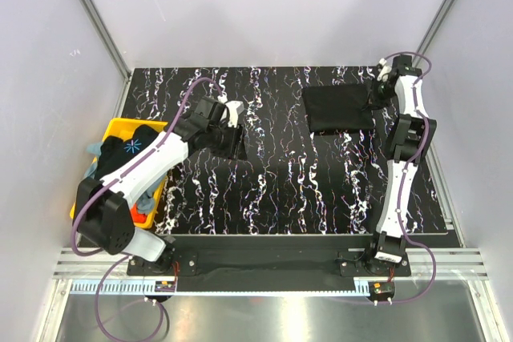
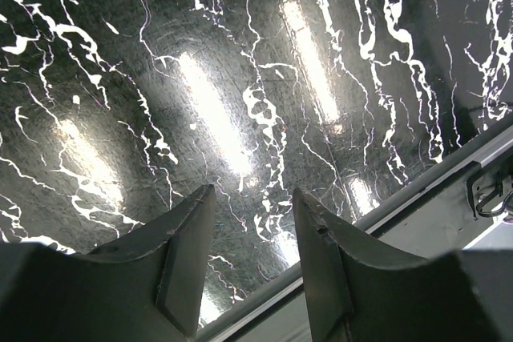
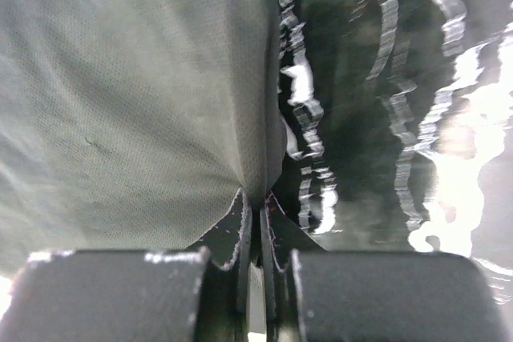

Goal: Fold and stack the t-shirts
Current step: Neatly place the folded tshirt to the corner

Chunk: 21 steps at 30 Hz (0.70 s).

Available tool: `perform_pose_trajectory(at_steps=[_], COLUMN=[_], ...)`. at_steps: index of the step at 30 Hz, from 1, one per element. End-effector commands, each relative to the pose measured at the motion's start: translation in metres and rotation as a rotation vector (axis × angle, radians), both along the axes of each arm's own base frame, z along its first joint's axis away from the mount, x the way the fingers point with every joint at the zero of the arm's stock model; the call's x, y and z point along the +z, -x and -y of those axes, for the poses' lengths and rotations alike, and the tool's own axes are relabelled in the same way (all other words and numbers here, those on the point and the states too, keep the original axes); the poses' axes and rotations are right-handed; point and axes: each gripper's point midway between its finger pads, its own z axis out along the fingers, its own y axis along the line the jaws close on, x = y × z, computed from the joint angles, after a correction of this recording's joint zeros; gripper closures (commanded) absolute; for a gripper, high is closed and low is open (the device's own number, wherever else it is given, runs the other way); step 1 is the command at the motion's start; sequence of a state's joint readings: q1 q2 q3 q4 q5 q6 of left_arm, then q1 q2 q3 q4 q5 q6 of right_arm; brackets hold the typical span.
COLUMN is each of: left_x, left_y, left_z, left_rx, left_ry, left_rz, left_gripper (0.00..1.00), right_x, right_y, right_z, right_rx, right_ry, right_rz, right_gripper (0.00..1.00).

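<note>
My right gripper drags the t-shirt to the far table corner next and releases it, as that corner lies outward and to its right in the top view.
A folded plain black t-shirt (image 1: 339, 108) lies on the marbled table at the back right. My right gripper (image 1: 375, 102) is at its right edge, shut on a fold of the cloth; the right wrist view shows the fabric (image 3: 136, 94) pinched at my right gripper (image 3: 258, 202). My left gripper (image 1: 234, 140) is open and empty over the table left of the middle; the left wrist view shows its fingertips (image 2: 195, 218) apart with only tabletop between them. More t-shirts, one black with a pale-blue starburst (image 1: 132, 147), grey-blue and orange-red (image 1: 141, 215), sit in the bin.
A yellow plastic bin (image 1: 115, 127) stands at the table's left edge. The table's near edge with a metal rail (image 2: 433, 174) shows in the left wrist view. Grey walls close in the back and sides.
</note>
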State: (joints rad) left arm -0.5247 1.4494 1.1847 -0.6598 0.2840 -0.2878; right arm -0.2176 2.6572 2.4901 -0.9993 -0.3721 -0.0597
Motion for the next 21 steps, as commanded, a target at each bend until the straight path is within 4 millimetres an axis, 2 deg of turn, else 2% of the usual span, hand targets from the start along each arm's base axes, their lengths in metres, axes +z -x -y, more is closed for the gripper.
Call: perform_pose_trajectory(at_steps=[1, 6, 10, 17, 21], left_x=[0.001, -0.003, -0.001, 0.000, 0.000], left_y=[-0.001, -0.003, -0.003, -0.003, -0.004], left_z=[0.007, 0.007, 0.007, 0.006, 0.006], left_rx=[-0.025, -0.028, -0.028, -0.028, -0.026], left_ry=[0.032, 0.022, 0.021, 0.023, 0.018], left_rz=[-0.003, -0.013, -0.005, 0.000, 0.003], left_gripper=[0.51, 0.51, 0.51, 0.50, 0.50], right_x=[0.002, 0.014, 0.018, 0.021, 0.015], right_y=[-0.006, -0.031, -0.040, -0.059, -0.067], right_z=[0.029, 0.064, 0.091, 0.110, 0.118], right_rx=[0.004, -0.049, -0.116, -0.114, -0.107], right_ry=[0.136, 0.304, 0.397, 0.442, 0.470], right_rz=[0.015, 0.108, 0.140, 0.224, 0.249], right_gripper=[1.00, 1.00, 1.00, 1.00, 1.00])
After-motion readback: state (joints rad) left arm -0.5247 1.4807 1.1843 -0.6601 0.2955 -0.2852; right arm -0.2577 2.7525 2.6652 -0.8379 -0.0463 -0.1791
